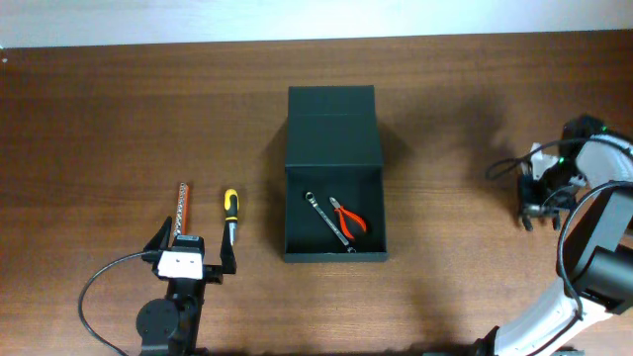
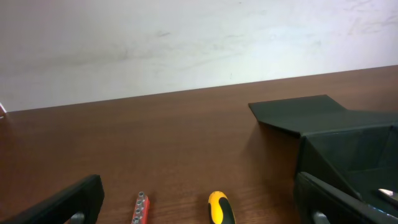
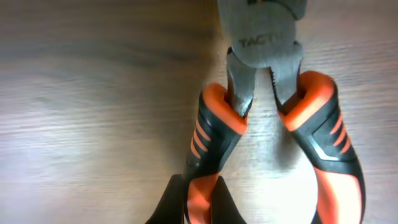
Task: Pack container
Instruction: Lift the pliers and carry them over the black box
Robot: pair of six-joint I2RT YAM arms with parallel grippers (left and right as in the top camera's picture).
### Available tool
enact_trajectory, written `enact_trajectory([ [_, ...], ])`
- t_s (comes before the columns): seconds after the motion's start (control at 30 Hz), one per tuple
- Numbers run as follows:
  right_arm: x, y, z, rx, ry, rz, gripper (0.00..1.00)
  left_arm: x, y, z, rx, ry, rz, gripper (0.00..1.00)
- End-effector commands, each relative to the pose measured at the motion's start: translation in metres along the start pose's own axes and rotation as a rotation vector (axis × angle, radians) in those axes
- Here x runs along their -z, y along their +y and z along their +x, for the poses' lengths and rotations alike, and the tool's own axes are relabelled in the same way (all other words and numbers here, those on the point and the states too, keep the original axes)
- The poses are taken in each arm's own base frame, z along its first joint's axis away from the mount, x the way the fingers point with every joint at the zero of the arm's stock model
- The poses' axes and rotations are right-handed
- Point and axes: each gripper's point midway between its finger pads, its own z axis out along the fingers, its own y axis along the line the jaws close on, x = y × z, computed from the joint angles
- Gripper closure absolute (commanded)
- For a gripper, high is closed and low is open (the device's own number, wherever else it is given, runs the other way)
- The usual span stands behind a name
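Note:
Next I will raise my right gripper, move left in the overhead view and lower it to release the orange-black pliers onto the red-handled pliers (image 1: 349,217), because the container stands open.
The dark container (image 1: 333,124) stands open at the table's middle, its flap lid laid back. Inside lie a silver wrench (image 1: 326,218) and small red-handled pliers (image 1: 349,217). The container also shows at the right of the left wrist view (image 2: 348,149). My left gripper (image 1: 195,244) is open and empty at the front left (image 2: 196,211). Just ahead of it lie a yellow-black screwdriver (image 1: 229,211) (image 2: 219,208) and a red bit holder (image 1: 182,208) (image 2: 141,208). My right gripper (image 1: 534,213) is at the far right, shut (image 3: 200,205) on one handle of orange-black pliers (image 3: 267,56) that are held up above the wood.
The brown wooden table (image 1: 99,119) ends at a white wall along the back (image 1: 316,20). A black cable (image 1: 99,287) loops by the left arm's base.

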Motion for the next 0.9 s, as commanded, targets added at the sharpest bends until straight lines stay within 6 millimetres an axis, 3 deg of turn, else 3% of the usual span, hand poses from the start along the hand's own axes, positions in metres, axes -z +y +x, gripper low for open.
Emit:
enact_trajectory([
  [0.0, 0.049, 0.019, -0.041, 0.012, -0.145, -0.085, 0.96, 0.000, 0.003, 0.002, -0.019, 0.005, -0.014, 0.01],
  [0.07, 0.075, 0.030, -0.052, 0.034, -0.182, -0.111, 0.96, 0.000, 0.003, 0.002, -0.019, 0.005, -0.014, 0.01],
  [0.1, 0.106, 0.048, -0.062, 0.070, -0.229, -0.146, 0.96, 0.000, 0.003, 0.002, -0.019, 0.005, -0.013, 0.01],
  [0.17, 0.140, 0.075, -0.070, 0.124, -0.281, -0.198, 0.96, 0.000, 0.003, 0.002, -0.019, 0.005, -0.014, 0.01],
  [0.3, 0.200, 0.144, -0.074, 0.269, -0.377, -0.313, 0.96, 0.000, 0.003, 0.002, -0.019, 0.005, -0.013, 0.01],
  [0.4, 0.230, 0.197, -0.067, 0.396, -0.426, -0.360, 0.96, 0.000, 0.003, 0.002, -0.019, 0.005, -0.014, 0.01],
  [0.43, 0.239, 0.226, -0.061, 0.473, -0.443, -0.366, 0.96, 0.000, 0.003, 0.002, -0.019, 0.005, -0.014, 0.01],
  [0.57, 0.241, 0.297, -0.037, 0.664, -0.432, -0.385, 0.96, 0.000, 0.003, 0.002, -0.019, 0.005, -0.014, 0.01],
  [0.7, 0.217, 0.362, 0.004, 0.877, -0.364, -0.273, 0.96, 0.000, 0.003, 0.002, -0.019, 0.005, -0.013, 0.01],
  [0.87, 0.194, 0.391, 0.032, 1.014, -0.330, -0.101, 0.96, 0.000, 0.003, 0.002, -0.019, 0.005, -0.014, 0.01],
])
